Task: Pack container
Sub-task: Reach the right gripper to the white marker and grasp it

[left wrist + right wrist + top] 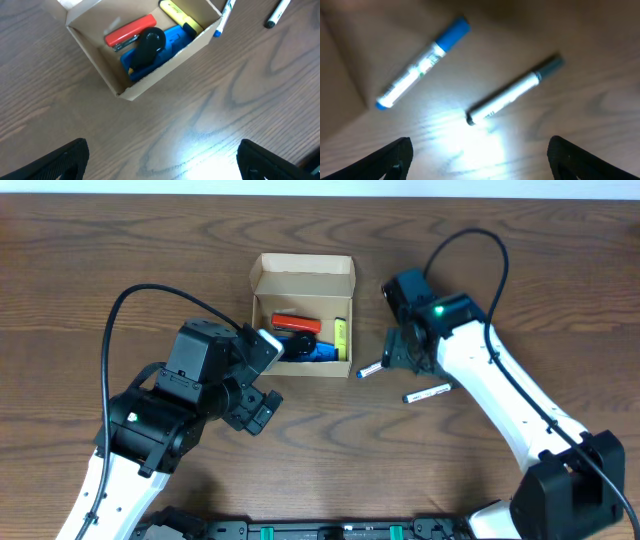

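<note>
My right gripper lowers toward the dark-capped marker next, turning until the fingers straddle the marker's white body, since the marker lies slanted to them.
The tan cardboard container stands open at the table's middle, flap lid up at the back; it also shows in the left wrist view. Inside lie a red stapler, a black object on a blue one, and a yellow highlighter. A blue-capped marker lies just right of the box; it shows in the right wrist view. A dark-capped marker lies further right. My left gripper is open, in front of the box. My right gripper is open above the markers.
The wooden table carries nothing else. The left arm's body sits close to the box's left front corner. A black rail runs along the front edge.
</note>
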Controlling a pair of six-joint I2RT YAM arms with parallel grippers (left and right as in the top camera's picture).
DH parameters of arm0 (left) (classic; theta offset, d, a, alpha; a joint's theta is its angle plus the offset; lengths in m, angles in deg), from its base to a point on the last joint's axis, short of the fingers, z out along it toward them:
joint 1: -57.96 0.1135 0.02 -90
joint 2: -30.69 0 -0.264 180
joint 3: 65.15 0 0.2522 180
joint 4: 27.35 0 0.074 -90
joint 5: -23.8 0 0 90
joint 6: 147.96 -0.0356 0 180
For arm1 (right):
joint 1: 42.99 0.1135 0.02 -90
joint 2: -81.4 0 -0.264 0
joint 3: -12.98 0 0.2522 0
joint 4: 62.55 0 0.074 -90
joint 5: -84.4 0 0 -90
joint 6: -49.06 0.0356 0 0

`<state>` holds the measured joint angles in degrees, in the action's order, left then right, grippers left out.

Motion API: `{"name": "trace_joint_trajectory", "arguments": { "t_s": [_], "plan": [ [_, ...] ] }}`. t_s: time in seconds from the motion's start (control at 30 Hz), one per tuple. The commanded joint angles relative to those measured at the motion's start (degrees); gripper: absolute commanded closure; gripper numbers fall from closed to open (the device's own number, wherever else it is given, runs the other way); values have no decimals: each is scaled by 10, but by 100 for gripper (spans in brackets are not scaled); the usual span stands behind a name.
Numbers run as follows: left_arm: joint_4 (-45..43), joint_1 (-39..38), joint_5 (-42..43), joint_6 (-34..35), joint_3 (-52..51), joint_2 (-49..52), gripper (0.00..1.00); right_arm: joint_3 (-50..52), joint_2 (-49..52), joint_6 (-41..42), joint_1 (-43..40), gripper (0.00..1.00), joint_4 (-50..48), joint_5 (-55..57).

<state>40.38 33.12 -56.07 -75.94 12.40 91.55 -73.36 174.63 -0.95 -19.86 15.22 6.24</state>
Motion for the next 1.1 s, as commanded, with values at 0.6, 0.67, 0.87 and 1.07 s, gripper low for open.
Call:
{"name": "trace_joint_trajectory", "arguments": {
  "t_s": [0.6,0.67,0.87,1.07],
  "plan": [
    [2,2,2,2,11,-4,5,264,-111,98,-60,18,-202,-78],
    [2,2,2,2,11,-4,5,275,-111,105,-60,21,-214,-78],
    [2,2,2,2,11,-4,5,310,-111,123,-84,28,-259,-79],
    [2,2,2,2,11,-4,5,317,-111,128,-106,32,-286,-83]
  ]
}}
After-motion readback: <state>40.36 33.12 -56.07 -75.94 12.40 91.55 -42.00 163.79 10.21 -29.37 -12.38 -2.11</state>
